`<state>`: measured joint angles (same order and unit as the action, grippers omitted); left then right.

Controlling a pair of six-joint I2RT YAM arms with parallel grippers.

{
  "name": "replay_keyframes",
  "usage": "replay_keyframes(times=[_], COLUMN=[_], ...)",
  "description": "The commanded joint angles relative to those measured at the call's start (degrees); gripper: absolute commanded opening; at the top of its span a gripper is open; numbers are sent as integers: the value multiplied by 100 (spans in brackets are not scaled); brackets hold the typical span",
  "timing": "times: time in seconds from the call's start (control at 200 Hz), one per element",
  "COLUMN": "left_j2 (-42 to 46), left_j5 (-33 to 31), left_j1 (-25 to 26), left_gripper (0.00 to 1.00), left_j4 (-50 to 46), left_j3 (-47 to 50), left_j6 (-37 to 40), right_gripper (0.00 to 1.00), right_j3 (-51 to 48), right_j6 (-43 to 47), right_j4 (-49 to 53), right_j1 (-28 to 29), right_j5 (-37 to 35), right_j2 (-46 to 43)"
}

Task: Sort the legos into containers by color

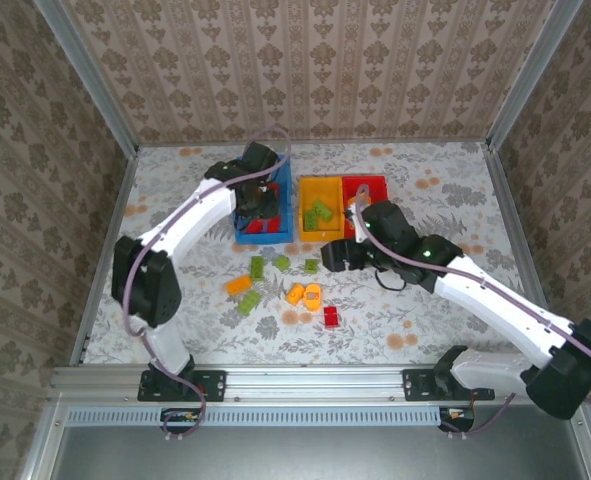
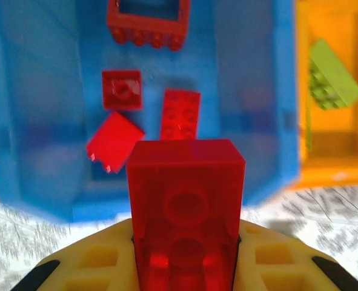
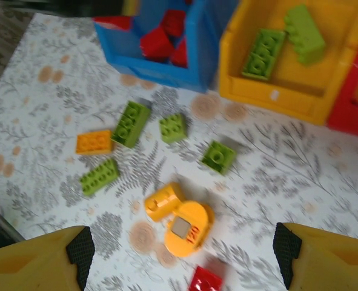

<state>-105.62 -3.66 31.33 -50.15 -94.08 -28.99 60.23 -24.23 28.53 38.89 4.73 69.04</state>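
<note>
The right gripper lowers onto the small green lego nearest the yellow container (image 3: 275, 91) next, short of that container, which already holds green legos.
My left gripper (image 2: 186, 267) is shut on a red lego (image 2: 186, 200) and hangs over the blue container (image 2: 39, 121), where several red legos (image 2: 122, 90) lie. The yellow container (image 3: 275, 91) holds two green legos (image 3: 260, 53). The red container (image 3: 354, 109) stands to its right. My right gripper (image 3: 182, 254) is open above the table, nothing between its fingers. Below it lie two orange legos (image 3: 188, 224) and a red one (image 3: 206, 280). Green legos (image 3: 131, 123) and a flat orange one (image 3: 94, 142) lie loose farther out.
The three containers stand side by side at the middle back of the patterned table (image 1: 425, 310), blue container (image 1: 285, 200) on the left. Loose legos (image 1: 258, 266) spread in front of them. Metal posts and wallpapered walls bound the table.
</note>
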Motion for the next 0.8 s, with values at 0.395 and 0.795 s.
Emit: replay_keyframes(times=[0.395, 0.795], left_j2=[-1915, -519], left_j5=[64, 6], left_j1=[-375, -309], left_gripper=[45, 52], left_j4=[-723, -492], left_j3=[-1679, -766], left_j6=[706, 488], right_gripper=[82, 81], right_j3=[382, 173], right_j6=[-26, 21], right_j4=[-160, 4], right_j1=[66, 121], right_j5=[-155, -127], right_j2=[461, 1015])
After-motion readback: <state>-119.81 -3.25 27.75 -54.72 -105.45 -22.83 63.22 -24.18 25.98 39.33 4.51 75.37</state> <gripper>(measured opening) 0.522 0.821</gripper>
